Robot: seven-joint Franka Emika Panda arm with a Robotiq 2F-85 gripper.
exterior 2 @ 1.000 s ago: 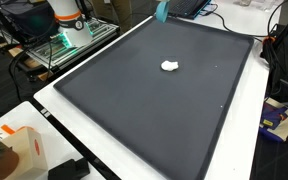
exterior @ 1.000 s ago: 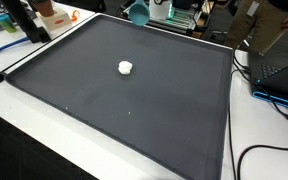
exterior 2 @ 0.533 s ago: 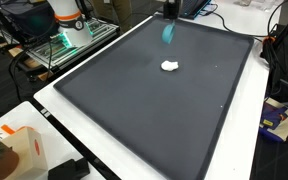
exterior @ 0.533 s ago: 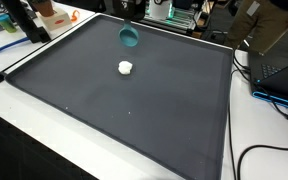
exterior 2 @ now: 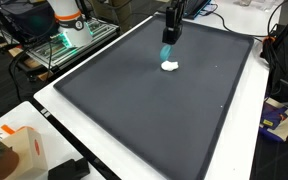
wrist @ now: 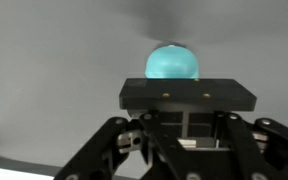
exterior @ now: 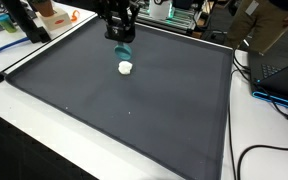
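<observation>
The robot's gripper will next move down and forward to the white lump point(exterior: 126, 68) on the mat, to bring the teal cup it holds right up to that lump.
My gripper point(exterior: 122, 38) comes down from the far side of the dark mat point(exterior: 104, 110) and is shut on a teal cup point(exterior: 123, 50), which hangs below the fingers. A small white lump point(exterior: 126, 68) lies on the mat just under and in front of the cup, a little apart from it. In an exterior view the teal cup point(exterior 2: 168, 52) sits right above the white lump point(exterior 2: 170, 67), with the gripper point(exterior 2: 169, 38) over both. In the wrist view the teal cup point(wrist: 172, 62) shows as a round shape past the black gripper point(wrist: 187, 100); the lump is hidden there.
The mat point(exterior 2: 144, 110) covers most of the white table. A laptop point(exterior: 280, 68) and cables point(exterior: 254, 150) lie at one side, an orange and white object point(exterior: 52, 13) at a far corner. The robot base point(exterior 2: 69, 25) and a box point(exterior 2: 19, 150) stand outside the mat.
The gripper has come into view, carrying the teal cup from the mat's far edge down and forward until it hangs just above the white lump. The lump has not moved.
</observation>
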